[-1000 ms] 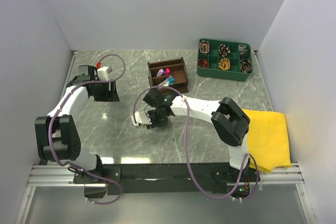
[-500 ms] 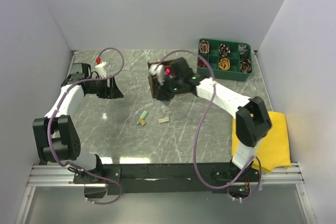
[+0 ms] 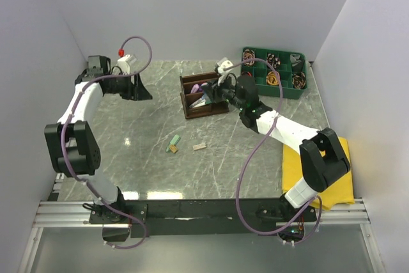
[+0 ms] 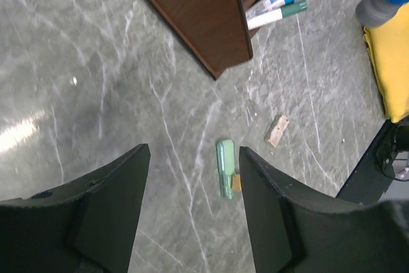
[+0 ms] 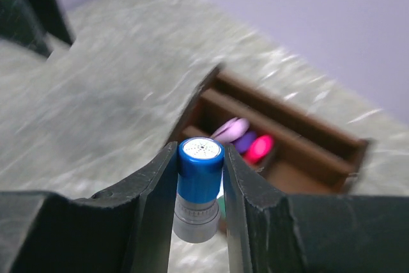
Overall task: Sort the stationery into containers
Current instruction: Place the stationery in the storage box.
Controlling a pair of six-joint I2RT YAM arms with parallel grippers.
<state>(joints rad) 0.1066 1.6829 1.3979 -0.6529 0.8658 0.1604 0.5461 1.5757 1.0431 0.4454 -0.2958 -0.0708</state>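
The section [image 5: 295, 178] beside the pink highlighter is empty, so next my right gripper will turn square to the organiser [image 5: 300, 158], lower the blue-capped piece into that section and then let go of it.
The dark brown organiser [image 3: 192, 108] [image 4: 204, 23] [image 5: 300, 158] stands mid-table, with purple [image 5: 231, 129] and pink [image 5: 262, 148] highlighters in one compartment and pens [image 4: 281, 6] sticking out of another. Just above its edge, my right gripper [image 3: 215, 94] [image 5: 199, 153] is shut on a stubby blue-grey piece [image 5: 199, 187], held upright. A green piece [image 3: 172, 143] [image 4: 224, 165] with a small tan bit beside it, and a tan piece [image 3: 199, 146] [image 4: 277, 130], lie on the table. My left gripper [image 3: 142, 91] [image 4: 193, 151] hangs open and empty high over them at the far left.
A green tray [image 3: 255, 84] of coiled bands sits at the back right. A yellow cloth [image 3: 323, 164] [image 4: 386, 62] lies at the right front. White walls close the table in on the left, back and right.
My right arm has lifted from the middle of the table and swung back to the organiser with the blue-grey piece. The left arm has drawn back toward the far left corner.
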